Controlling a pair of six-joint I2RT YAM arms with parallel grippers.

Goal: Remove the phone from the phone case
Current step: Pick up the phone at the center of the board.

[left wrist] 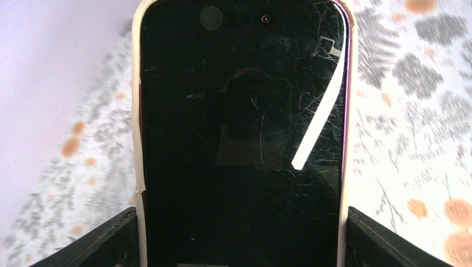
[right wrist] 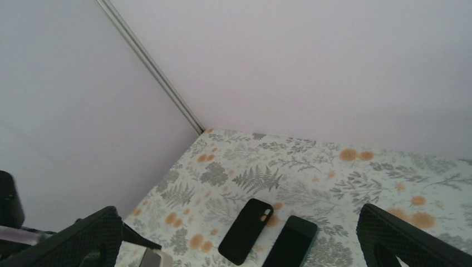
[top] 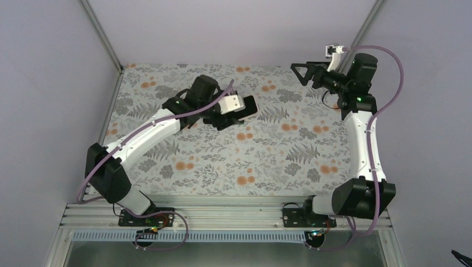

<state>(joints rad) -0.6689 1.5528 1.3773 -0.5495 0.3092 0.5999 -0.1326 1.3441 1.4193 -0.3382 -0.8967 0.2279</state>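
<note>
I will next shift my right gripper left in the top view, onto the cased phone's jutting part, which my left gripper leaves uncovered.
A phone with a scratched black screen fills the left wrist view. It sits in a cream phone case whose rim runs down both long sides. My left gripper is shut on it, one black finger pressed against each side of the case. From above, this gripper is over the middle of the table, toward the back. My right gripper hangs high at the back right, open and holding nothing. Its two fingers stand wide apart at the bottom corners of its wrist view.
In the right wrist view a black case and a bare black phone lie side by side on the floral tablecloth. Walls close the back and both sides.
</note>
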